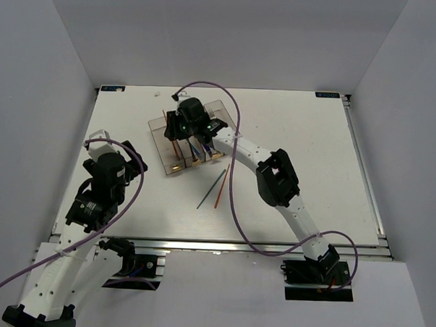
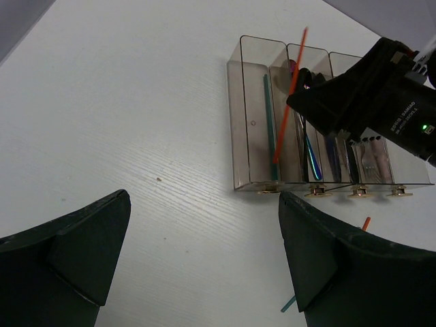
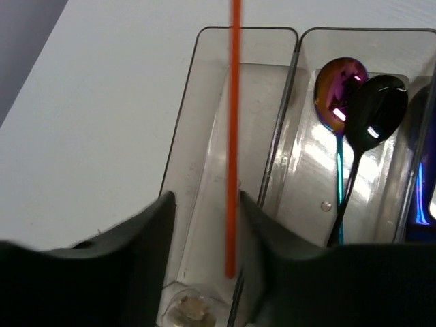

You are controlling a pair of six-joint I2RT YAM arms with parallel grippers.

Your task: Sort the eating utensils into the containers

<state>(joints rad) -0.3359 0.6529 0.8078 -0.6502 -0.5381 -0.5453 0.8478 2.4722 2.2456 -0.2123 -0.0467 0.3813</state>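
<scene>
The robot's right hand will next move back and down to the middle of the loose red chopstick (image 1: 223, 185).
The containers (image 1: 176, 156) are clear-grey bins joined in a row at the table's middle back. My right gripper (image 3: 206, 201) hangs over the leftmost bin (image 3: 197, 136), its jaws apart. An orange chopstick (image 3: 234, 136) stands between them, close against the right finger (image 3: 272, 259), its lower end down in the bin. In the left wrist view this orange chopstick (image 2: 288, 99) leans out of that bin beside a teal chopstick (image 2: 268, 122). Two spoons (image 3: 354, 102) lie in the second bin. My left gripper (image 2: 203, 204) hovers open over bare table with nothing in it.
A teal chopstick (image 1: 210, 191) and a red chopstick (image 1: 221, 185) lie loose on the table in front of the bins. A blue knife (image 2: 312, 160) and forks (image 2: 371, 160) lie in the further bins. The right arm (image 1: 275, 177) stretches across the table's centre.
</scene>
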